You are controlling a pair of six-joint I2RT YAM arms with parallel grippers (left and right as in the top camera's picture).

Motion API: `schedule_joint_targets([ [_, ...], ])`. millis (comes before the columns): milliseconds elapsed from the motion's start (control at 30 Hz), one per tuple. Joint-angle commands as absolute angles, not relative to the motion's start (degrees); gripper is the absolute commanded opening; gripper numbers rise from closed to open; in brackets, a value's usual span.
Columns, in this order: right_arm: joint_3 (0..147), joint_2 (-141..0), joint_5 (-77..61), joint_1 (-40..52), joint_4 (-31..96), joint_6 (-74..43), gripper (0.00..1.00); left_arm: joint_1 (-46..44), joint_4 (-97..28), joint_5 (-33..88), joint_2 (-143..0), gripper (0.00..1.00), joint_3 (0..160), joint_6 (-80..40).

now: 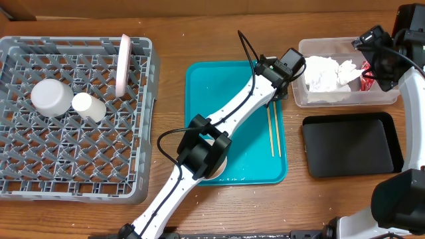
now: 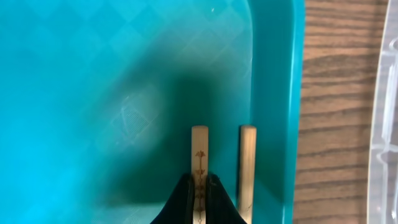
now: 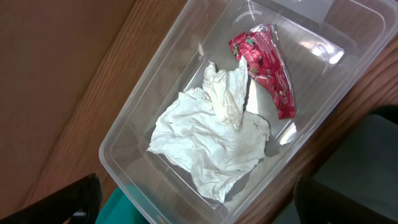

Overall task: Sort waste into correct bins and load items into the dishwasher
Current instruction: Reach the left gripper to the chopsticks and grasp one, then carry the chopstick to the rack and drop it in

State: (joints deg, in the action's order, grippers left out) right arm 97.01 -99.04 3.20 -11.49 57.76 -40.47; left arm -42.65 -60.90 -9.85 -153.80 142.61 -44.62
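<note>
The rack (image 1: 20,179) is to the left gripper's left in the overhead view, so next the gripper needs to lift, cross the tray and lower the chopstick beside the upright plate (image 1: 123,63).
Two wooden chopsticks (image 1: 273,130) lie side by side along the right edge of the teal tray (image 1: 206,86). My left gripper (image 1: 273,101) is at their far ends. In the left wrist view its jaws (image 2: 199,178) are shut on the left chopstick (image 2: 199,149), and the other chopstick (image 2: 247,165) lies free beside it. The clear tub (image 1: 302,93) holds white napkins (image 3: 211,134) and a red wrapper (image 3: 264,65). My right gripper (image 3: 199,205) hovers open above the tub, holding nothing. The grey rack (image 1: 20,179) holds an upright plate (image 1: 123,63), an upturned bowl (image 1: 51,97) and a cup (image 1: 88,106).
The shallow black tray (image 1: 352,143) sits below the tub at the right. A white round dish (image 1: 222,170) shows partly under the left arm at the teal tray's near edge. Bare wood table lies between the tray and the bins.
</note>
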Motion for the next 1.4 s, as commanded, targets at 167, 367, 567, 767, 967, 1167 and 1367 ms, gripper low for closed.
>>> schedule_joint_targets([
  [167, 97.0, -98.3, 3.8, -11.6, 57.1, -40.8, 1.00, -40.5, -71.6, -7.4, -154.4, 0.04, 152.7, -36.6],
  [367, 97.0, -98.3, 3.8, -11.6, 57.1, -40.7, 1.00, -38.3, -80.1, -1.0, -153.6, 0.04, 168.2, -30.2],
  [567, 97.0, -98.3, 3.8, -11.6, 57.1, -40.7, 1.00, -34.3, -89.4, -3.0, -151.4, 0.04, 180.0, -19.3],
  [767, 97.0, -98.3, 3.8, -11.6, 57.2, -40.8, 1.00, -27.4, -96.8, -15.4, -147.6, 0.04, 180.0, -8.3],
  [967, 97.0, -98.3, 3.8, -11.6, 57.1, -40.7, 1.00, -19.9, -96.8, -15.6, -147.5, 0.04, 179.5, -0.2],
  [1167, 97.0, -98.3, 3.8, -11.6, 57.1, -40.7, 1.00, -12.4, -96.8, -12.0, -147.5, 0.04, 176.5, 2.8],
  [1367, 97.0, -98.3, 3.8, -11.6, 57.1, -40.7, 1.00, -7.0, -96.4, -7.0, -147.5, 0.04, 170.9, 6.0],
])
